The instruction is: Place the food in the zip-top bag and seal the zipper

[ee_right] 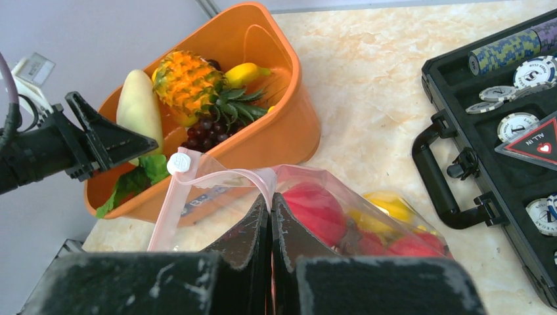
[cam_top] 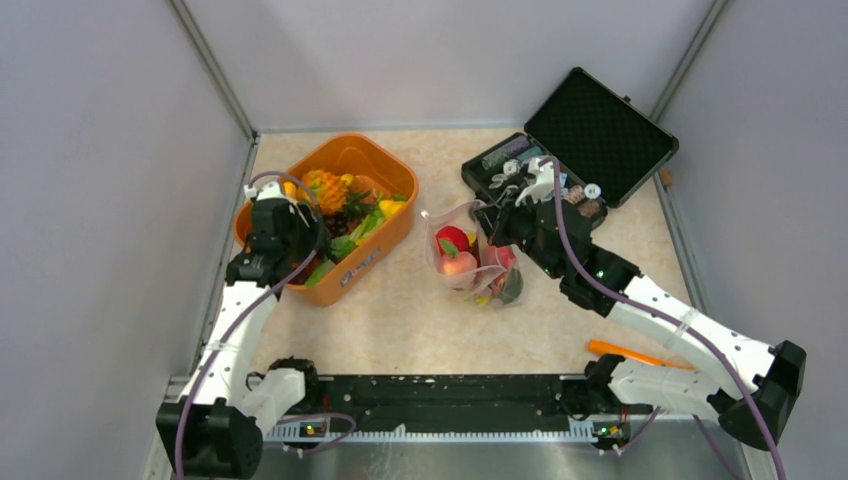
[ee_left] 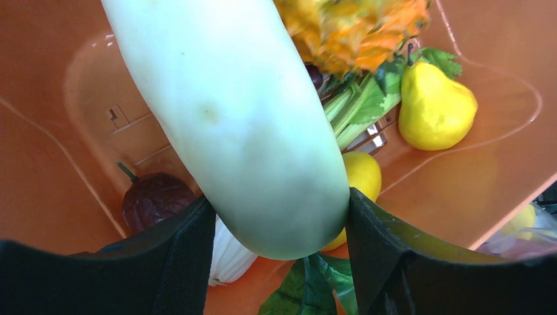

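My left gripper is holding the vegetable (ee_left: pixel 236 118) and will carry it outward and to the right in the top view, then release it by the yellow pear, where the orange basket's bottom is clear.
The zip-top bag (cam_top: pixel 470 265) lies on the table between the orange basket and the black case, with red apples (ee_right: pixel 316 211) and a yellow piece (ee_right: pixel 387 207) inside. My right gripper (ee_right: pixel 270 216) is shut on its pink zipper (ee_right: pixel 223 176) at the mouth edge, and the mouth stands open beside a white slider (ee_right: pixel 178 163). It also shows in the top view (cam_top: pixel 488 215). My left gripper (ee_left: pixel 281 230) is inside the basket, shut on a long pale green toy vegetable (ee_left: pixel 236 118). That vegetable also shows in the right wrist view (ee_right: pixel 139 105).
The orange basket (cam_top: pixel 385 245) holds a pineapple (ee_right: pixel 184 82), dark grapes (ee_right: pixel 207 128), a yellow pear (ee_left: pixel 433 108), green leaves (ee_left: pixel 368 105), a leafy stalk vegetable with a white base (ee_left: pixel 230 259) and a dark red piece (ee_left: pixel 154 197). An open black case (cam_top: pixel 600 135) with chips stands back right. An orange tool (cam_top: pixel 635 353) lies front right.
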